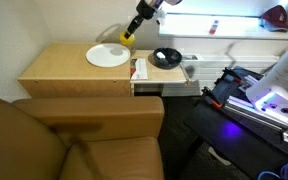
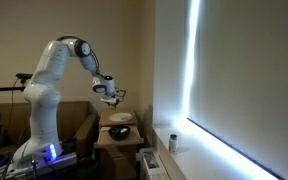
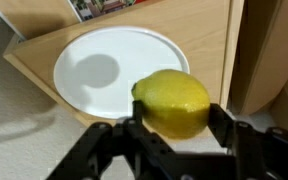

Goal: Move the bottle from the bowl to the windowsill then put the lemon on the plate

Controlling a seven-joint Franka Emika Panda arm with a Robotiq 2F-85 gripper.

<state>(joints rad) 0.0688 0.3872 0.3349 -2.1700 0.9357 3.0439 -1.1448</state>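
Observation:
My gripper moves down toward the white plate's empty surface below it next and releases the yellow lemon (image 1: 127, 39) there, since the lemon still hangs in the air.
My gripper (image 3: 174, 112) is shut on the yellow lemon (image 3: 172, 102) and holds it in the air above the near edge of the white plate (image 3: 99, 70). In an exterior view the lemon (image 1: 127, 39) hangs just above and to the right of the plate (image 1: 108, 55) on the wooden table. The black bowl (image 1: 166, 58) stands to the right of the plate; I see no bottle in it. A small pale bottle (image 2: 173, 142) stands on the windowsill. In that exterior view the gripper (image 2: 114, 98) hovers above the plate (image 2: 121, 118).
The wooden table (image 1: 64, 70) has a brown sofa (image 1: 74, 135) in front of it. A book or packet (image 1: 140, 68) lies between plate and bowl. A wall and a bright window strip (image 2: 192, 70) are beside the sill.

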